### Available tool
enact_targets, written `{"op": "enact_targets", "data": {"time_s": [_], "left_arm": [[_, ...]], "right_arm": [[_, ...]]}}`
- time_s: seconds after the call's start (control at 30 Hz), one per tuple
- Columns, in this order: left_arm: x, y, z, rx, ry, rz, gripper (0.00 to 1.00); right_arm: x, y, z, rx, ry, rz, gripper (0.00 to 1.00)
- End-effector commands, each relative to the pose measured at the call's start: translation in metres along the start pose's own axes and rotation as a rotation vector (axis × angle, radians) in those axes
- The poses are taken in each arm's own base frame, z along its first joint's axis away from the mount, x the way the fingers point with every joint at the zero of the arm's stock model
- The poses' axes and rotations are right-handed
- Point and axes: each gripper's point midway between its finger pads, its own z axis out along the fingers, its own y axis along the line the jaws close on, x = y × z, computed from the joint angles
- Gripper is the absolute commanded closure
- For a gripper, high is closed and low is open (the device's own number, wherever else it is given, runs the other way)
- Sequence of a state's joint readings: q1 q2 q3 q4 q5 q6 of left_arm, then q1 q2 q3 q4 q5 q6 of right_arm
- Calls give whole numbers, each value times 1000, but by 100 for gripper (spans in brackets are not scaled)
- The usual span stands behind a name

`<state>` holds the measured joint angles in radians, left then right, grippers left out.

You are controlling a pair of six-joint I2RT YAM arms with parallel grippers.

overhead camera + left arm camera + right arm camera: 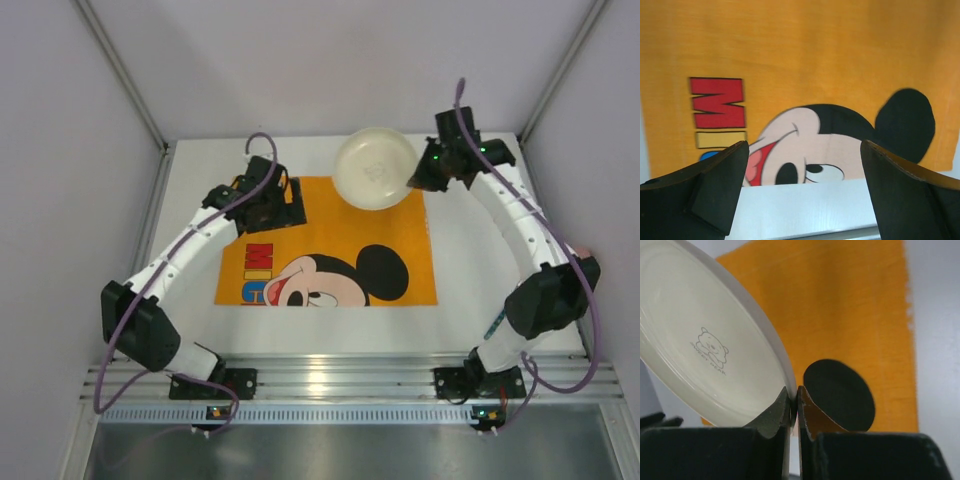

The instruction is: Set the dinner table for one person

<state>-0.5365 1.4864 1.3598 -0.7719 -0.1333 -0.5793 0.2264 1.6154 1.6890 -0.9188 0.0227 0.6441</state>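
Note:
The plate hangs over the placemat's far edge, so the robot's right gripper will next carry it back toward the placemat's middle [819, 63] and lower it above the mouse face [810, 145] to let it go.
A cream round plate [374, 168] with a small bear mark hangs over the far edge of the orange cartoon-mouse placemat [330, 215] on the white dinner table [470, 260]. My right gripper [420, 178] is shut on the plate's right rim and holds it tilted, as the right wrist view shows [794, 397] with the plate [705, 355] on the left. My left gripper [290, 208] is open and empty over the placemat's far left part; its wrist view [805, 170] shows the mouse face [810, 145] and bare tabletop [805, 210] between its fingers.
White walls close in the table at the back and both sides. An aluminium rail [340, 375] runs along the near edge by the arm bases. Bare tabletop [190, 250] lies left and right of the placemat.

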Motion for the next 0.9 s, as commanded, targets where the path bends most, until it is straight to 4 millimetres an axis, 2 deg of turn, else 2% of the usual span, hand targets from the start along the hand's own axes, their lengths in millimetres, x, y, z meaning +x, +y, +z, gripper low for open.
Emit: {"op": "enact_targets", "data": {"time_s": [0.0,0.03,0.07,0.1,0.13,0.17,0.2,0.23,0.37,0.47,0.5,0.63,0.67,0.7,0.73,0.8,0.87], "left_arm": [[-33,52,-33,-103,-88,-71,2],[-38,60,-42,-107,-118,-87,2],[-41,67,-47,-121,-135,-99,2],[-45,79,-56,-143,-162,-112,2],[-46,83,-60,-150,-175,-116,2],[-46,86,-65,-158,-185,-120,2],[-45,91,-71,-162,-196,-122,2],[-42,93,-73,-165,-194,-123,2],[-24,102,-79,-184,-184,-154,2],[-10,105,-83,-170,-182,-184,2],[-3,107,-85,-170,-175,-194,2],[3,110,-92,-175,-174,-194,2],[5,112,-93,-184,-170,-190,2],[6,113,-93,-187,-169,-184,2],[7,113,-92,-189,-166,-182,2],[6,112,-88,-181,-160,-178,2],[4,108,-84,-167,-154,-178,2]], "right_arm": [[66,53,16,-118,198,-20,100],[76,65,28,-139,221,-25,100],[91,83,30,-176,253,-56,100],[98,91,34,-185,270,-71,100],[110,94,50,-171,309,-86,100],[123,104,51,-187,336,-110,100],[128,108,54,-186,347,-117,100],[138,107,65,-168,374,-124,100],[172,101,88,-129,441,-164,100],[190,99,107,-154,472,-191,100],[191,97,113,-150,466,-200,100],[191,91,121,-133,451,-226,99],[193,89,122,-131,455,-230,92],[194,88,122,-131,456,-238,60],[194,87,122,-136,456,-253,44],[196,85,122,-139,459,-267,22],[191,84,115,-152,447,-290,18]]}}
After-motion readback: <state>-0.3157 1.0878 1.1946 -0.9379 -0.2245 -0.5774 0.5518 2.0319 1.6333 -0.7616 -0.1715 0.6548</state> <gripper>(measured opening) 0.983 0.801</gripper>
